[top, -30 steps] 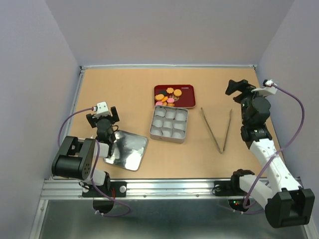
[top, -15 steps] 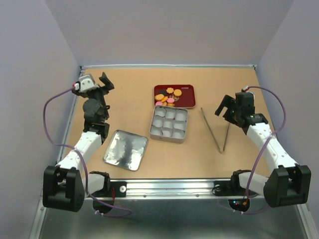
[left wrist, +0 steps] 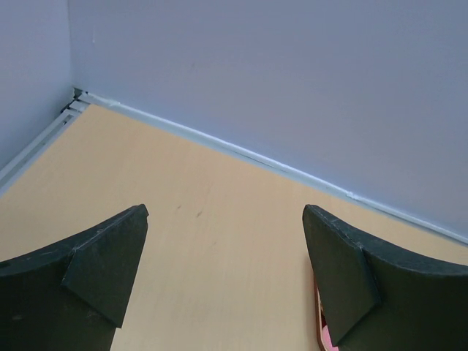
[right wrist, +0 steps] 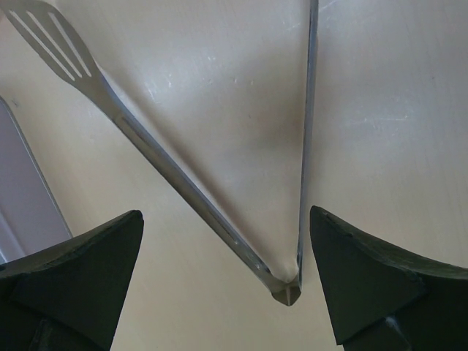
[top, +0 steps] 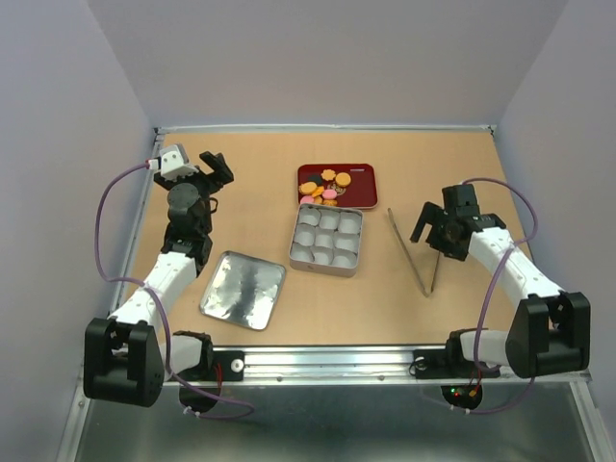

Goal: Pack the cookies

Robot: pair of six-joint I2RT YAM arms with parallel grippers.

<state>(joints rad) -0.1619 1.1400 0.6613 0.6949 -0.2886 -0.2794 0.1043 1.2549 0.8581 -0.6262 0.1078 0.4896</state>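
I will lower my right gripper and move it toward the tin, so that it comes onto this tin-side arm [top: 410,258] [right wrist: 180,183] of the open tongs.
The cookies [top: 325,185], orange, yellow, pink and dark brown, lie in a dark red tray [top: 360,174] at the back middle. In front of it stands a silver tin [top: 327,239] with nine compartments that look empty. My left gripper [top: 214,169] is open and empty, up over the left rear of the table, well left of the tray. Its view shows bare table and a sliver of the tray [left wrist: 319,322]. My right gripper [top: 435,227] is open and empty, low over silver tongs [top: 419,252]. The tongs' hinge end [right wrist: 289,289] lies between my fingers.
The tin's lid [top: 243,290] lies flat at the front left. Purple-grey walls close in the table at the back and both sides. A metal rail [top: 318,363] runs along the near edge.
My left gripper has left the lid and risen to the left rear. My right gripper has come down and forward from the right rear to just above the tongs.
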